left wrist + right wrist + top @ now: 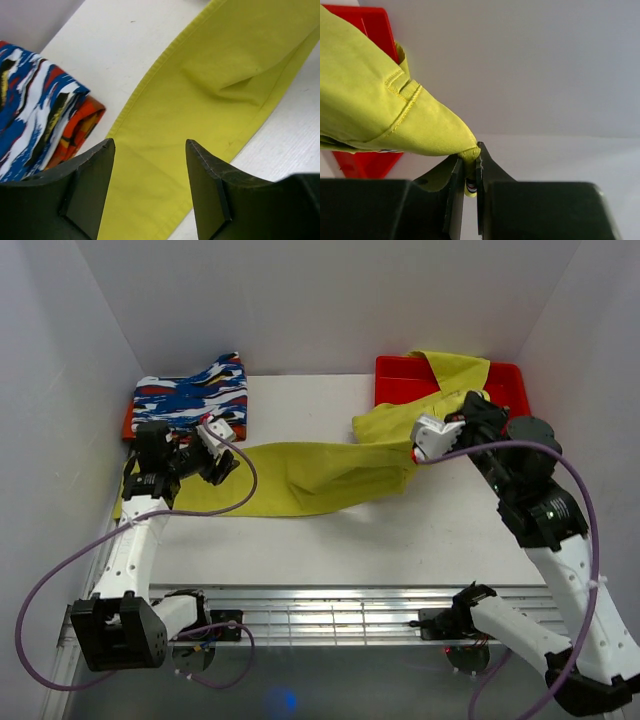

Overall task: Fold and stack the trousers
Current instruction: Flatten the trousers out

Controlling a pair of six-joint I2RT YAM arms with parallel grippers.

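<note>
The trousers bunch by the red tray, so my right gripper needs to move back and down toward the metal bar next and release the fold of the trousers over bare table (449,515).
The yellow-green trousers (320,472) stretch across the table from the left edge to the red tray (505,390) at the back right, where part of them drapes. My right gripper (432,440) is shut on a fold of the trousers (395,110) near the waist; a bit of striped band shows between its fingers (454,195). It holds that part lifted above the table. My left gripper (215,462) is open and empty, hovering over the trouser leg (200,100) near the left end, with the cloth visible between its fingertips (202,185).
A folded blue, white, black and orange patterned garment (192,395) lies at the back left, and shows at the left in the left wrist view (35,120). White walls enclose the table on three sides. A metal rail (320,615) runs along the near edge.
</note>
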